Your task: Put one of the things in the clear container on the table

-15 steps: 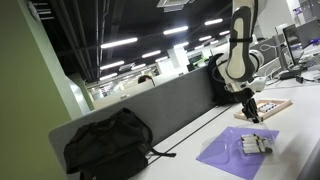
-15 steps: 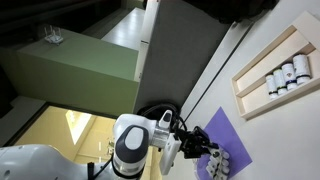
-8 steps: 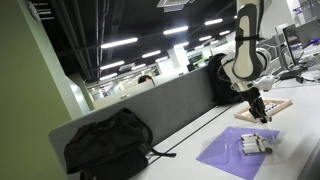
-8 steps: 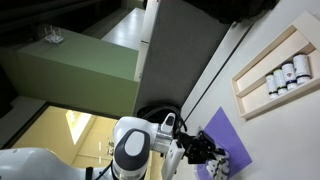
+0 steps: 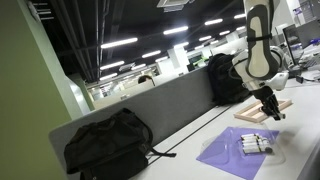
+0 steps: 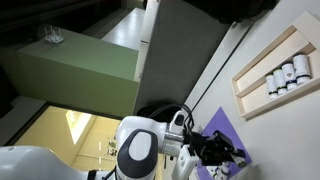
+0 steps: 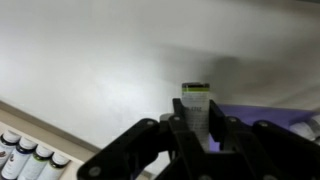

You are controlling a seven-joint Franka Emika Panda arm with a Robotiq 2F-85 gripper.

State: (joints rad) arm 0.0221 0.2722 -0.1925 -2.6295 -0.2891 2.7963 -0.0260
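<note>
My gripper moves away from the purple mat next, then lowers and releases the cylinder. Bare tabletop lies below my gripper, between the mat and the wooden tray.
In the wrist view my gripper (image 7: pixel 196 118) is shut on one whitish-grey stubby cylinder (image 7: pixel 196 96) with a dark band at its top, held upright above the pale table (image 7: pixel 100 60). In an exterior view the gripper (image 5: pixel 273 112) hangs above the table, between the purple mat and the wooden tray. The clear container (image 5: pixel 268 150) sits on the mat with several cylinders (image 5: pixel 252 144) in it. In an exterior view the gripper (image 6: pixel 228 152) is near the mat's edge.
A purple mat (image 5: pixel 222 156) lies on the table (image 5: pixel 185 140). A wooden-framed tray (image 6: pixel 275 70) with small white-capped pieces lies past it, and it also shows in the wrist view (image 7: pixel 25 158). A black backpack (image 5: pixel 108 145) leans against the grey partition (image 5: pixel 170 105).
The arm has moved to the right, away from the clear container, carrying one cylinder with it.
</note>
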